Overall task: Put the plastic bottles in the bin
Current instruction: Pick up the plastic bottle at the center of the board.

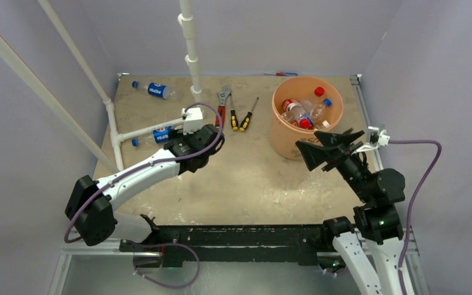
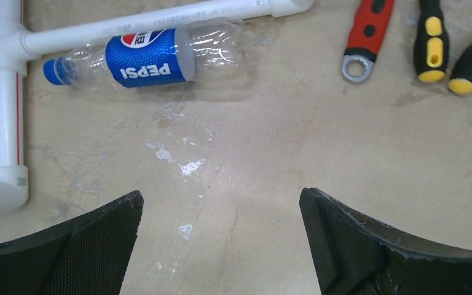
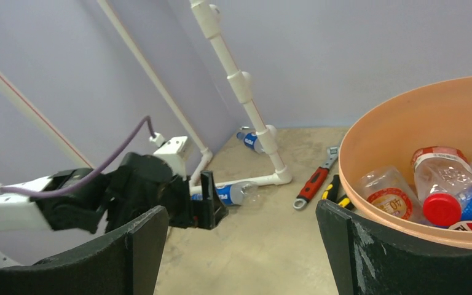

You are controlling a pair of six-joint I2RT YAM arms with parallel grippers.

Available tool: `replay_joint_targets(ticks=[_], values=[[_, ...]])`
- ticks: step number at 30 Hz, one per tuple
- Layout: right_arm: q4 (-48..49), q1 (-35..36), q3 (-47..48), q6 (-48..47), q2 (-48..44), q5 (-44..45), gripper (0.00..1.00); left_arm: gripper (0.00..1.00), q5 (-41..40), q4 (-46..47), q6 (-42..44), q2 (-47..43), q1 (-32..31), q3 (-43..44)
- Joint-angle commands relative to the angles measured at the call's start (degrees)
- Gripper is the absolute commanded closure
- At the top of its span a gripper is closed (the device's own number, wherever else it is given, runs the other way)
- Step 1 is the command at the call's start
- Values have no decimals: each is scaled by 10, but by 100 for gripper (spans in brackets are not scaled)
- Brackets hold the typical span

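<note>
The near Pepsi bottle stretches lengthwise across my finger gap, so my left gripper turns and lowers around its label's end by its clear base next.
The orange bin (image 1: 279,132) stands at the back right and holds several plastic bottles (image 1: 301,110) with red and blue caps; the right wrist view shows its rim (image 3: 369,132) and those bottles (image 3: 442,178). One Pepsi bottle (image 1: 155,135) lies against the white pipe, also seen in the left wrist view (image 2: 144,61) and the right wrist view (image 3: 233,193). Another Pepsi bottle (image 1: 153,90) lies at the far left corner. My left gripper (image 1: 193,142) (image 2: 221,203) is open and empty over bare table, just short of the near Pepsi bottle. My right gripper (image 1: 322,147) (image 3: 239,215) is open and empty beside the bin's near side.
A white pipe frame (image 1: 190,55) (image 2: 6,92) stands at the back left, its foot next to the bottle. A red-handled wrench (image 1: 223,101) (image 2: 365,31) and two yellow-black screwdrivers (image 1: 243,117) (image 2: 433,43) lie between the pipe and the bin. Walls close in on three sides.
</note>
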Motion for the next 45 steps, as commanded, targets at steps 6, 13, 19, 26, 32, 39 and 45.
replay_joint_targets(ticks=[6,13,19,26,32,39,45], values=[[7,21,-19,14,-55,-10,6,1,27,12,-342,-8,96,8],[-26,45,1,-7,-51,-1,6,1,-19,-5,-609,20,119,-11],[-41,49,21,-9,-53,-3,7,1,-9,3,-705,94,179,8],[-83,69,68,-36,-22,18,7,1,31,67,-733,145,242,9],[-85,75,87,-41,-6,23,8,1,67,114,-703,182,293,31],[-102,75,92,-50,-7,36,8,1,118,121,-685,240,331,48],[-104,75,97,-49,-7,40,9,6,138,144,-677,263,334,41]])
